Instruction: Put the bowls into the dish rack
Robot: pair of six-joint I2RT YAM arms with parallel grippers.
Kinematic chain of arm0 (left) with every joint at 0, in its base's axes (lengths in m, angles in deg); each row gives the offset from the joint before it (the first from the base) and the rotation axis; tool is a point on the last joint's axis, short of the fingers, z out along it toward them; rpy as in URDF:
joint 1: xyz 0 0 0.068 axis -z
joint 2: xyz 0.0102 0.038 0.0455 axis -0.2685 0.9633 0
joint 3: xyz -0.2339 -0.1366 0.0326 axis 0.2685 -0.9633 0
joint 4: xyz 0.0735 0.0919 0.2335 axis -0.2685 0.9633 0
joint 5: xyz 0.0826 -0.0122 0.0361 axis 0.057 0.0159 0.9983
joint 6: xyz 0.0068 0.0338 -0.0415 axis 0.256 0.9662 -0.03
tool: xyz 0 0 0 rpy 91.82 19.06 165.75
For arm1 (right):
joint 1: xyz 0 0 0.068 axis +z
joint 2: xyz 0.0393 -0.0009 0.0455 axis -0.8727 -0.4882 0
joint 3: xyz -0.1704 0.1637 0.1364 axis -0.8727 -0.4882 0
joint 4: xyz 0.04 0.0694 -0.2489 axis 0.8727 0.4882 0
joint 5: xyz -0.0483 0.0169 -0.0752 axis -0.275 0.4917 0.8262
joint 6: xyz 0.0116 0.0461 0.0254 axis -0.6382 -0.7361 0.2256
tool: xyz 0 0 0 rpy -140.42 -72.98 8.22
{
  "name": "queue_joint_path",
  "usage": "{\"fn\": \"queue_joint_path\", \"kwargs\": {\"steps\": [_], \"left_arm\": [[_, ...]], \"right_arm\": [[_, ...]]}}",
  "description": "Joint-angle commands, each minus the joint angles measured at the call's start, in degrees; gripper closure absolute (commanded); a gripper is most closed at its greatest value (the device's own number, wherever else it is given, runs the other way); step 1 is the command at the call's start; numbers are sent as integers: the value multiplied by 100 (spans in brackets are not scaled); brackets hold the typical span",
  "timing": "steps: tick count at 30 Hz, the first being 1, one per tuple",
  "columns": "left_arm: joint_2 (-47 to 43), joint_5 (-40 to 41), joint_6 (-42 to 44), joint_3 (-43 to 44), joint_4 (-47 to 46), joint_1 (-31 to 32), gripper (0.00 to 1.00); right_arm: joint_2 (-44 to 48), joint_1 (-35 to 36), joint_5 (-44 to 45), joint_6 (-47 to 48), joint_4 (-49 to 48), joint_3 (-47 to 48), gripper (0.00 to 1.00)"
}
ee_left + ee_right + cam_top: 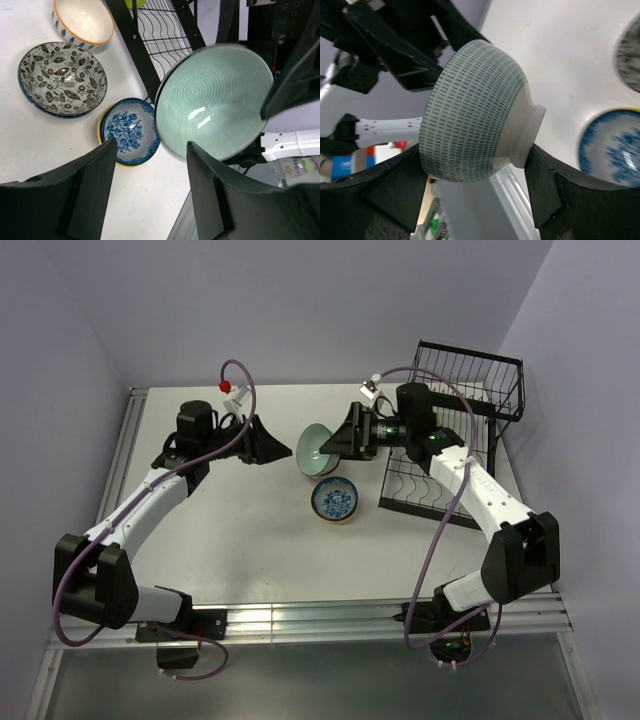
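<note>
The rack's bare wires by the basket lie right of my right gripper in the top view, so next I carry the bowl over them, lower and release it.
My right gripper [338,443] is shut on the pale teal-green bowl [314,450] and holds it on its side above the table; in the right wrist view the bowl [475,112] sits between the fingers [547,187], rim to foot. Its inside faces my left gripper [277,449], which is open and empty a short way off. The left wrist view shows the blue-and-white bowl [131,131], the dark floral bowl [62,79] and the cream bowl [82,21] on the table. The black dish rack [440,465] lies at the right.
The blue-and-white bowl [334,500] sits on the table just below the held bowl. The rack's tall wire basket [470,380] stands at the back right. Lilac walls close in the table at the back and on both sides.
</note>
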Motion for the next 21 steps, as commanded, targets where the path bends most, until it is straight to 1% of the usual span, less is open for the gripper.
{"fn": "queue_joint_path", "kwargs": {"steps": [1,3,4,5,7,9,10,12,14,16,17,18,21], "left_arm": [[-41,83,314,291,60,21,36],[-32,118,384,352,244,21,36],[-6,127,402,370,305,13,36],[3,144,420,414,332,21,35],[12,214,455,449,394,21,34],[-23,250,464,449,420,21,33],[-50,293,473,449,429,21,32],[-59,285,552,484,534,21,28],[-41,311,674,580,683,21,24],[-41,329,701,625,842,21,23],[-50,416,780,660,886,21,18],[-67,425,807,669,921,21,17],[-164,583,903,616,921,21,16]], "right_arm": [[570,-511,-62,1130,544,-11,100],[745,-732,-10,1589,1080,-64,100],[824,-838,104,2113,1264,-81,100],[904,-1021,200,2379,1623,-125,100],[1176,-1154,489,3046,1915,-195,100],[1448,-1339,657,3417,2240,-327,100],[1536,-1400,859,3802,2468,-388,100],[1765,-1576,1140,4461,2671,-468,100],[1897,-1699,1501,4789,2882,-573,100],[2047,-1954,1712,5349,3014,-643,100],[2125,-1972,1931,5544,3102,-670,100],[2152,-2277,2063,5938,3120,-705,100],[2293,-2604,2573,6589,3033,-854,100]]}}
